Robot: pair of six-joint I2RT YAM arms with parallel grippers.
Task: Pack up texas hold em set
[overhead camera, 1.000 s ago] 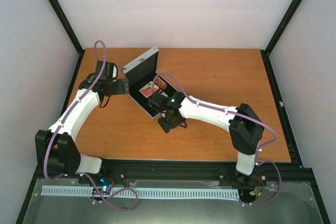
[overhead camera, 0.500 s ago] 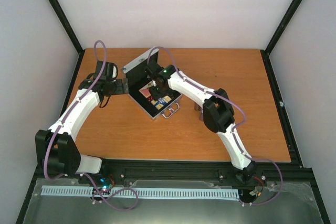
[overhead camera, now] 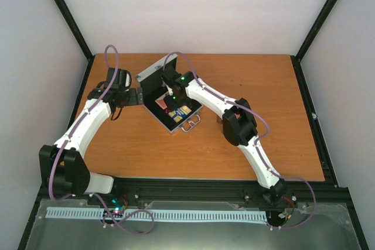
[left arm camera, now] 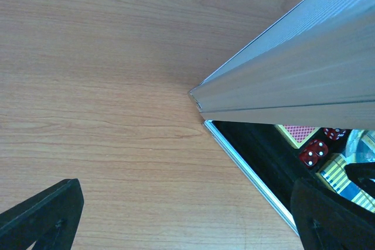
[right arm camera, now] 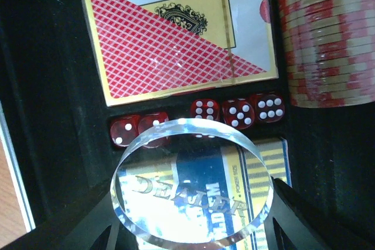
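Note:
The clear disc (right arm camera: 193,182) hangs just above the blue-yellow deck. Next, the right gripper lowers onto the deck's edge by the red dice and releases the disc.
The silver case (overhead camera: 170,129) lies open at the table's back left, its lid (overhead camera: 157,69) raised. In the right wrist view a red-white card deck (right arm camera: 170,45), red dice (right arm camera: 234,111), a blue-yellow deck (right arm camera: 276,159) and a red-and-tan chip stack (right arm camera: 325,39) lie in the black lining. My right gripper (right arm camera: 193,222) is shut on the clear disc (right arm camera: 193,182), marked DEALER, held just above the blue-yellow deck. My left gripper (left arm camera: 187,221) stands open at the case's left corner beside the lid (left arm camera: 304,68), one finger (left arm camera: 41,215) over the table.
The case's metal handle (overhead camera: 190,125) sticks out toward the table's middle. The right arm (overhead camera: 237,122) arches over the case from the front right. Bare wood spreads right of the case, and black frame posts (overhead camera: 64,10) rise at the back corners.
My right arm swung from the case's front edge to above its inside, then shifted slightly left. The left arm has not moved.

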